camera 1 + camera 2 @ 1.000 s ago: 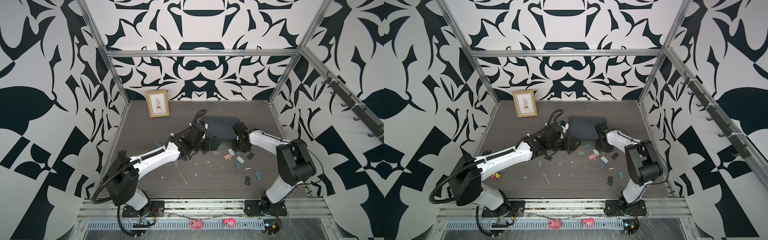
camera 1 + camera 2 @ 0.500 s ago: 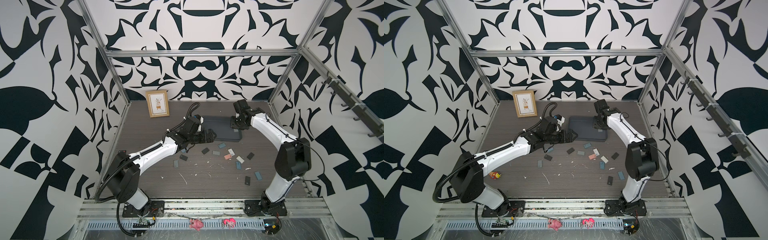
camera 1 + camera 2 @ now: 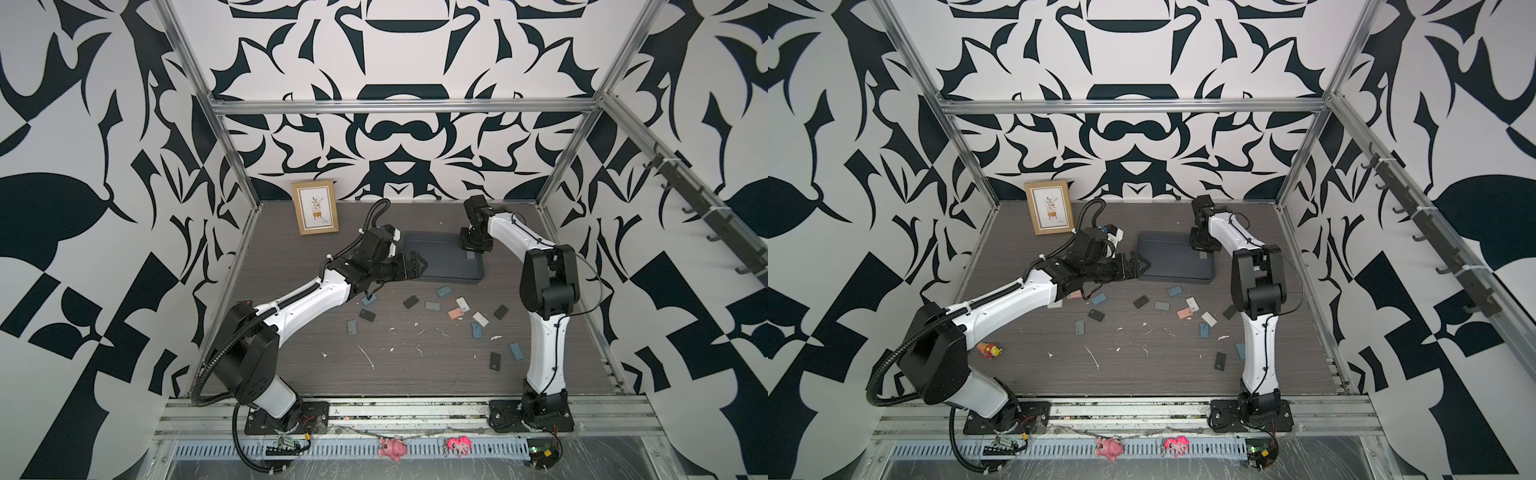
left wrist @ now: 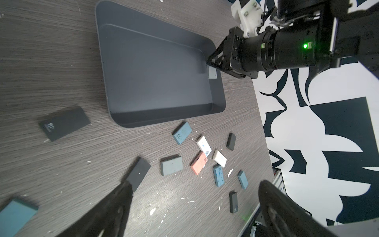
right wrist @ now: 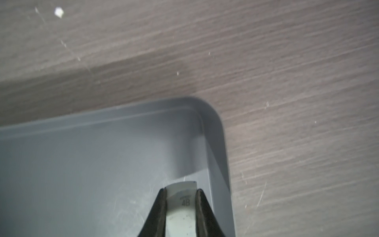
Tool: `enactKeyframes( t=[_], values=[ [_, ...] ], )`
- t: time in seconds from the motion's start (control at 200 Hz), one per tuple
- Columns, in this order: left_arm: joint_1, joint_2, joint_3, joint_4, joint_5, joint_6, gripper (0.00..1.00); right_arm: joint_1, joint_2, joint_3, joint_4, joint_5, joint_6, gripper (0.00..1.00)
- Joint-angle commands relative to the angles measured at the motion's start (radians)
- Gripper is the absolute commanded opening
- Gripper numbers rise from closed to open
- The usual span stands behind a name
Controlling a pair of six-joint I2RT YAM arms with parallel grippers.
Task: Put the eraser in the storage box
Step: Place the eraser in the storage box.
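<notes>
I will ease my right gripper down and outward next and release the pale eraser, as the box's bare bottom at its far corner is below and outward of it.
The storage box is a shallow slate-grey tray lying at the back middle of the table. My right gripper hangs over its far right corner, shut on a pale eraser printed "4B". The left wrist view shows that eraser poking from the right gripper just above the box's rim. The box floor is bare. My left gripper stands open and holds nothing, hovering by the box's near left corner. A dark eraser lies on the table beside one of its fingers.
Several loose erasers in blue, black, white and pink lie scattered in front of the box. A wooden picture frame leans on the back wall at the left. A small toy sits near the left arm's base.
My right gripper rose from the scattered erasers and carried the pale eraser back over the box's far right corner. My left gripper drew away from the pile toward the box's near left corner.
</notes>
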Motion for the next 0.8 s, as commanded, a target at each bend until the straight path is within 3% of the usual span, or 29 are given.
enactKeyframes(
  t=[0.0,0.795],
  values=[
    [0.015,0.024,0.027,0.011,0.02,0.007,0.99,-0.01,0.006,0.071,-0.014,-0.006,-0.011,0.2],
    [0.034,0.065,0.047,0.01,0.034,0.01,0.99,-0.024,0.123,0.156,-0.007,0.051,-0.045,0.31]
  ],
)
